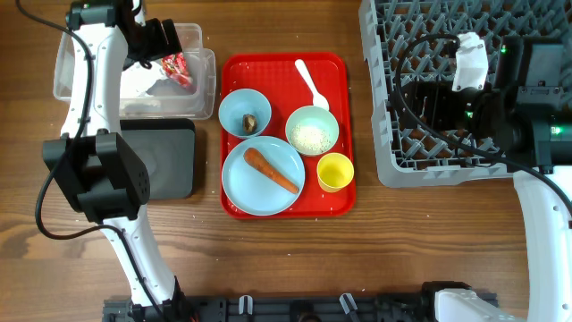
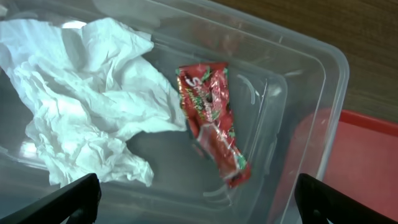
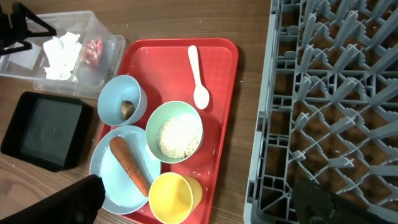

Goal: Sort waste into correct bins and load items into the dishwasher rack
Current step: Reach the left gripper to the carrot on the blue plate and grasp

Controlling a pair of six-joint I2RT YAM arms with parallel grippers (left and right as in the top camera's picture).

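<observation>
The robot will next swing its left gripper back over the plate and down onto the carrot's exposed middle [image 1: 272, 171], which is below the gripper and to its right in the overhead view.
My left gripper [image 2: 199, 202] hangs open over the clear tub [image 2: 311, 74], nothing between its fingers. In the tub lie the crumpled white tissue [image 2: 81, 93] and the red wrapper [image 2: 211, 121]. The black tray [image 1: 170, 161] sits just in front of the tub. On the red serving tray [image 1: 335, 72] are a pale blue plate [image 1: 255, 192] bearing the carrot [image 1: 271, 170], a bowl [image 1: 237, 107] with a brown lump [image 1: 251, 122], a bowl [image 1: 312, 116] of rice [image 1: 312, 137], a yellow cup [image 1: 335, 172] and a white spoon [image 1: 311, 82]. My right gripper [image 3: 205, 205] is open, high above the rack's left edge.
The grey dishwasher rack [image 1: 420, 27] fills the right side, and my right arm [image 1: 527, 98] lies over it. Bare wooden table [image 1: 362, 250] shows between the red tray and the rack and along the front. A few rice grains lie loose on the red tray.
</observation>
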